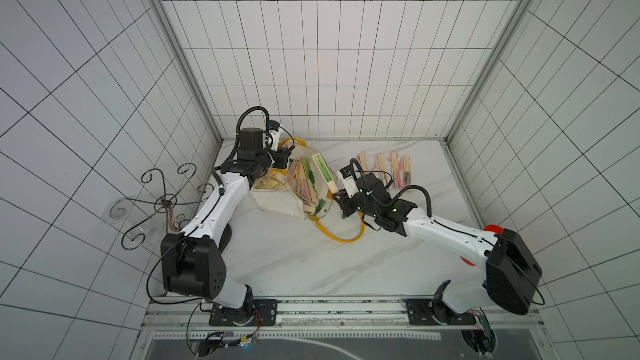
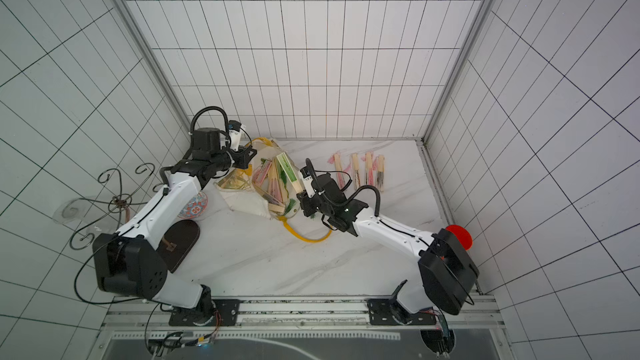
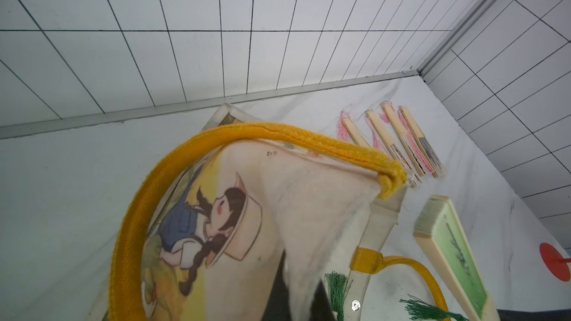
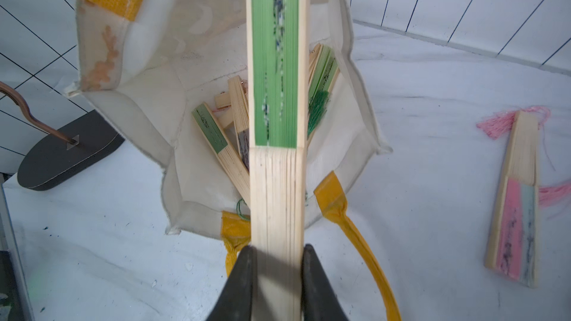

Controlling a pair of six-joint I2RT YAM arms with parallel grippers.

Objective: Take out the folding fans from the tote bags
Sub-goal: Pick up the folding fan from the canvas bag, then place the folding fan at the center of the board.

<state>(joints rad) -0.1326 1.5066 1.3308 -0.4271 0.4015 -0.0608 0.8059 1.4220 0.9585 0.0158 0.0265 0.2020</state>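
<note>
I will next move my right gripper outward, then lower and release the green fan, as bare tabletop between bag and fan row lies below and outward of it.
The cream tote bag lies at the back left of the table with its mouth held open. My left gripper is shut on the bag's cloth rim beside a yellow handle. My right gripper is shut on the bamboo base of a green folding fan, which slants up over the bag's mouth. Several more fans lie inside the bag. Several fans lie in a row on the table at the back right.
The bag's other yellow handle loops onto the table in front. A wire stand on a dark base and a patterned bowl sit by the left arm. A red stemmed cup stands at the right edge.
</note>
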